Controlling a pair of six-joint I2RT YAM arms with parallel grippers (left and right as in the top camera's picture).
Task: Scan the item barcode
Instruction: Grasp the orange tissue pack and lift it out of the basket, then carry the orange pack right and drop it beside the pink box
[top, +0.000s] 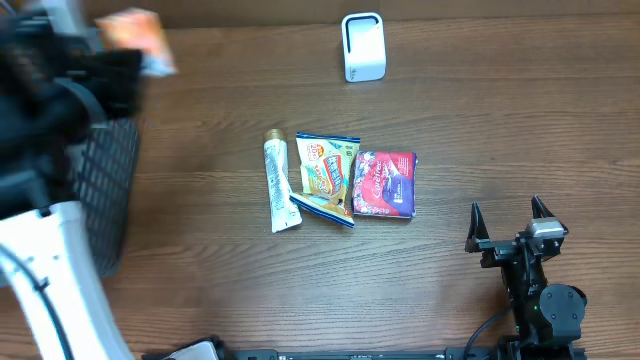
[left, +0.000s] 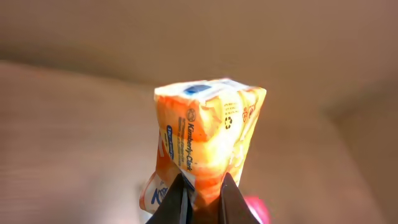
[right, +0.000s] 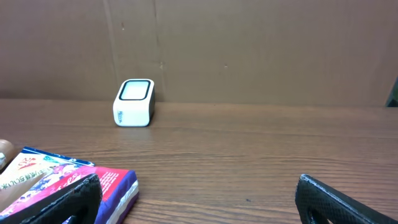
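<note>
My left gripper swings right in the overhead view next, lowers and releases, since the clear tabletop past the red-and-purple pack lies below it on that side.
An orange tissue pack (left: 208, 134) with printed symbols on it stands up between the fingers of my left gripper (left: 204, 198), which is shut on its lower end. In the overhead view the pack (top: 135, 35) hangs blurred at the far left, above the basket. The white barcode scanner (top: 363, 47) stands at the back middle of the table, also seen as the scanner (right: 134, 102) in the right wrist view. My right gripper (top: 507, 215) rests open at the front right, nothing between its fingers (right: 68, 202).
A grey plastic basket (top: 105, 190) stands at the left edge. At the table's middle lie a white tube (top: 277, 182), a yellow snack packet (top: 327, 170) and a red-and-purple pack (top: 385, 184), the last just left of my right gripper. A brown wall runs behind the table.
</note>
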